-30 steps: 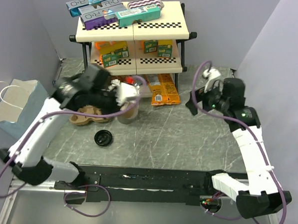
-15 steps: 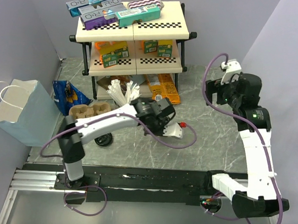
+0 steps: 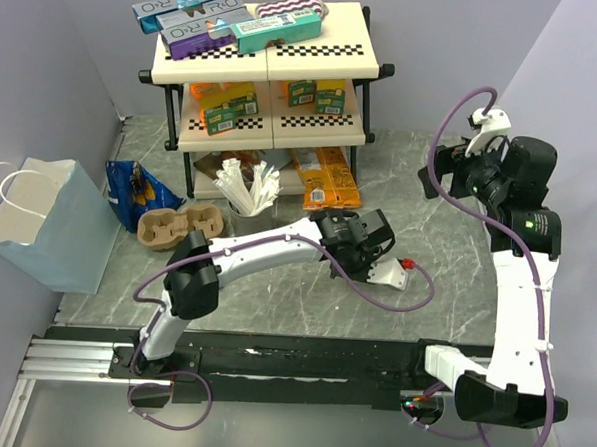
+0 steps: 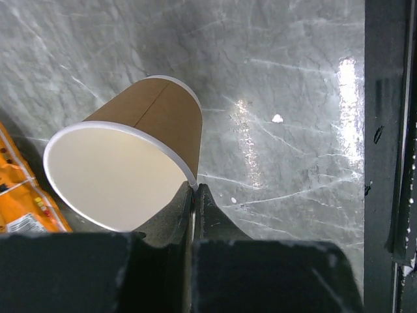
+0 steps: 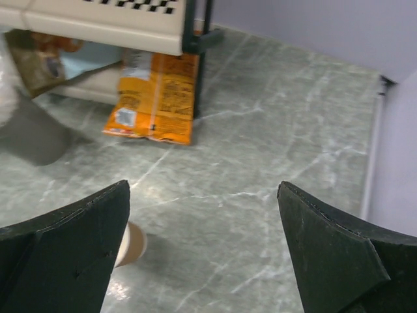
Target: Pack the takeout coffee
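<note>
My left gripper lowers the cup onto the marble table below it next and releases the cup's rim there, because that patch of the table is bare.
The takeout coffee cup (image 4: 133, 153), tan kraft with a pale inside and no lid, hangs tilted above the marble table. My left gripper (image 4: 194, 188) is shut on its rim, one finger inside and one outside. In the top view the left gripper (image 3: 362, 245) is at the table's centre right and hides the cup. The black lid is out of view. My right gripper (image 5: 203, 185) is wide open and empty, raised at the far right (image 3: 443, 181). The cup's base (image 5: 132, 244) shows by its left finger.
A shelf rack (image 3: 267, 62) with boxes stands at the back. Orange snack bags (image 3: 326, 180) lie under it. A grey cup of white sticks (image 3: 248, 196), a brown pulp carrier (image 3: 178, 225), a blue bag (image 3: 135, 190) and a pale blue paper bag (image 3: 43, 220) are at the left.
My left arm has swung from the carrier at the left to the centre right with the cup. My right arm has drawn back up and to the right. The lid is now hidden.
</note>
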Tool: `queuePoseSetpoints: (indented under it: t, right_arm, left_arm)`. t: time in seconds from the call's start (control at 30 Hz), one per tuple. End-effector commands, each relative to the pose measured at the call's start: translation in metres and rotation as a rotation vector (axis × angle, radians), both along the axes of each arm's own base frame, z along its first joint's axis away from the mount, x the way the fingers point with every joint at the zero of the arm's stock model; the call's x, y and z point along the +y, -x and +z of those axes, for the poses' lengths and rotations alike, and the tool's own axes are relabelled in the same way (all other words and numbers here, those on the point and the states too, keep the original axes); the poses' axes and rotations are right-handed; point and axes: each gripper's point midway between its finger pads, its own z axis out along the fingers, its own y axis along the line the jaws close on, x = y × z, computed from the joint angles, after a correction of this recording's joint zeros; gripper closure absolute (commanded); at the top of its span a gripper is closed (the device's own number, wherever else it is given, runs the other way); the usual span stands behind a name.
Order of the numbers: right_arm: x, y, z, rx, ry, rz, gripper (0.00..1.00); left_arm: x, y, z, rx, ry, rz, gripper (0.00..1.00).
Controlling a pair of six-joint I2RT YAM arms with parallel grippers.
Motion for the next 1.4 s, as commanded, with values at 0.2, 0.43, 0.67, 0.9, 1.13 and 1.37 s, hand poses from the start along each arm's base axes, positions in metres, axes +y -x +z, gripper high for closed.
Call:
queuePoseSetpoints:
  t: [0.2,0.43,0.67,0.9,1.13,1.37]
  right_arm:
    - [0.025,0.005,0.011,-0.026,-0.098,0.12,0.0]
    - [0.029,0.004,0.013,-0.014,-0.134,0.13,0.0]
    - [0.033,0.003,0.008,0.002,-0.165,0.144,0.0]
    - [0.033,0.005,0.009,-0.002,-0.161,0.142,0.0]
    - [0.032,0.007,0.005,0.005,-0.156,0.139,0.0]
    - [0.032,0.006,0.006,0.007,-0.154,0.141,0.0]
  left_arm:
    - [0.01,-0.003,-0.008,0.004,-0.083,0.005,0.99]
    - [0.003,0.001,-0.012,0.013,-0.104,0.0,0.99]
    - [0.002,-0.001,-0.02,0.001,-0.116,-0.001,0.99]
    - [0.002,-0.001,-0.022,-0.004,-0.12,-0.017,0.99]
    - [0.002,0.001,-0.027,0.007,-0.126,-0.036,0.94]
    - [0.003,0.001,-0.03,0.015,-0.128,-0.037,0.92]
